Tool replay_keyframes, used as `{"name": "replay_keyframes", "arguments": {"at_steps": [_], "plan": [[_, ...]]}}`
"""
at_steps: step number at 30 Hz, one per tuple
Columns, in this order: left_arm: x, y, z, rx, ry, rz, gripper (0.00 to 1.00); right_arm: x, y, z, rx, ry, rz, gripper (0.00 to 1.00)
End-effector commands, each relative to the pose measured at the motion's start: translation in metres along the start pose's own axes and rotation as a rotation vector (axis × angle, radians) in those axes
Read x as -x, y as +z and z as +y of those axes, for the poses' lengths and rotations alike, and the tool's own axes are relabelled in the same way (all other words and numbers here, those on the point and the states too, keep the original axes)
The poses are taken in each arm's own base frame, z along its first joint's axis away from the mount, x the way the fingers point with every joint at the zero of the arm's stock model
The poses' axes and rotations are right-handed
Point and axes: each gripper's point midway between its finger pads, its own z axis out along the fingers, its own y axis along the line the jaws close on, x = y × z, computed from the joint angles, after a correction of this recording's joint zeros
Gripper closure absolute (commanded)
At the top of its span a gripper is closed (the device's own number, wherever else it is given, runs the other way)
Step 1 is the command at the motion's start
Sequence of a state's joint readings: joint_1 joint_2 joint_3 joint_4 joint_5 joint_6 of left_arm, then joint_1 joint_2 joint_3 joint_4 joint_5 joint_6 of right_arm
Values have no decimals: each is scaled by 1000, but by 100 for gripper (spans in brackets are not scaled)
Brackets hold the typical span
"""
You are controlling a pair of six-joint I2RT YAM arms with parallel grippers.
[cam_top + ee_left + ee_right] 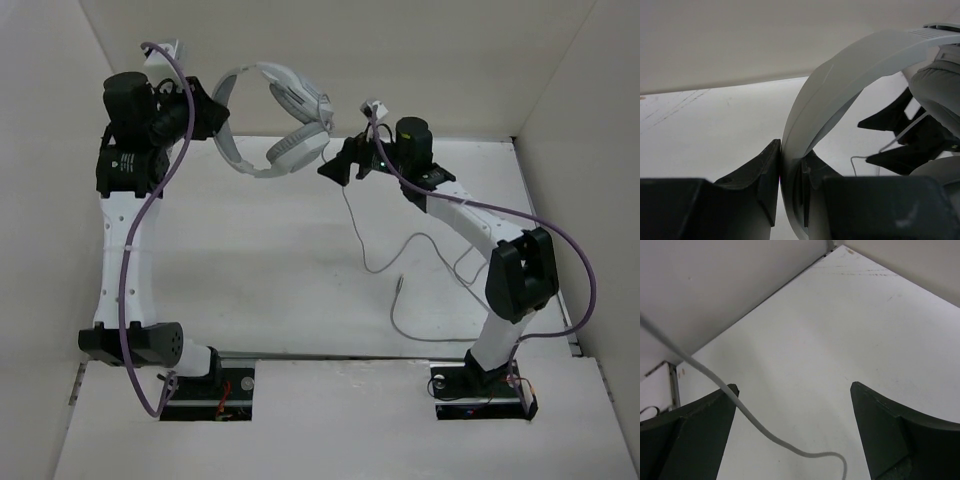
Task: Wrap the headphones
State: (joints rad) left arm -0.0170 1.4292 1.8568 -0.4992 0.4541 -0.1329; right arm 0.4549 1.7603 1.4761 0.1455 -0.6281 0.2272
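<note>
The robot's right gripper should move down and back along the grey cord and close on the cord's part below the ear cup (841, 460), because the cord runs slack between the open fingers.
The white headphones (268, 130) hang in the air at the back of the table, headband (840, 75) curving up and right, a grey ear cup (935, 90) at the far right. My left gripper (790, 150) is shut on the headband, whose white band is pinched between both black fingers. My right gripper (338, 166) stands wide open just right of the lower ear cup (296, 150). The thin grey cord (755, 427) runs slack across the gap between its fingers (875, 425), gripped by neither. From there the cord (352, 225) drops to the table and trails in loops.
The cord's plug end (398, 284) lies mid-table, with further loops (440, 250) beside the right arm. Purple cables (135, 240) hang along both arms. White walls (400, 60) close in the back and sides of the table (260, 260).
</note>
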Motion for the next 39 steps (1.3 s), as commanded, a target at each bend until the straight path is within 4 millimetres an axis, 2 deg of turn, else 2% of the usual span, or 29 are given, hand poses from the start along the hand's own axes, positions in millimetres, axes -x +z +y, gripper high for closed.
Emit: {"name": "replay_keyframes", "arguments": {"at_steps": [1, 7, 11, 15, 18, 20, 23, 25, 27, 29, 31, 34, 37, 39], "plan": [[56, -31, -43, -145, -35, -150, 100, 42, 3, 7, 74, 73, -144, 0], [72, -48, -64, -226, -75, -180, 100, 24, 9, 10, 119, 140, -145, 3], [87, -61, -65, -227, -75, -220, 100, -4, 10, 17, 138, 150, -117, 6], [103, -70, -63, -224, -83, -258, 100, -38, -2, 16, 119, 116, -89, 9], [109, -71, -61, -227, -99, -276, 100, -54, -13, 18, 109, 45, -84, 26], [111, -70, -58, -225, -116, -283, 100, -61, -19, 24, 127, -12, -68, 52], [109, -65, -50, -207, -139, -283, 100, -55, -27, 32, 130, -72, -65, 75], [101, -57, -40, -178, -153, -272, 100, -43, -32, 32, 96, -102, -56, 87], [88, -46, -26, -125, -157, -256, 100, -25, -39, 27, 23, -177, -43, 94], [72, -35, -9, -51, -158, -237, 100, -10, -49, 18, -69, -282, -8, 95], [53, -22, 10, 40, -152, -213, 100, -4, -57, 16, -153, -411, 68, 97], [30, -9, 41, 195, -135, -193, 100, -12, -70, 13, -260, -642, 266, 98], [14, 0, 69, 329, -123, -180, 100, -28, -93, 4, -383, -966, 507, 100], [4, 7, 78, 381, -97, -161, 100, -22, -106, 3, -464, -1199, 599, 100]]}}
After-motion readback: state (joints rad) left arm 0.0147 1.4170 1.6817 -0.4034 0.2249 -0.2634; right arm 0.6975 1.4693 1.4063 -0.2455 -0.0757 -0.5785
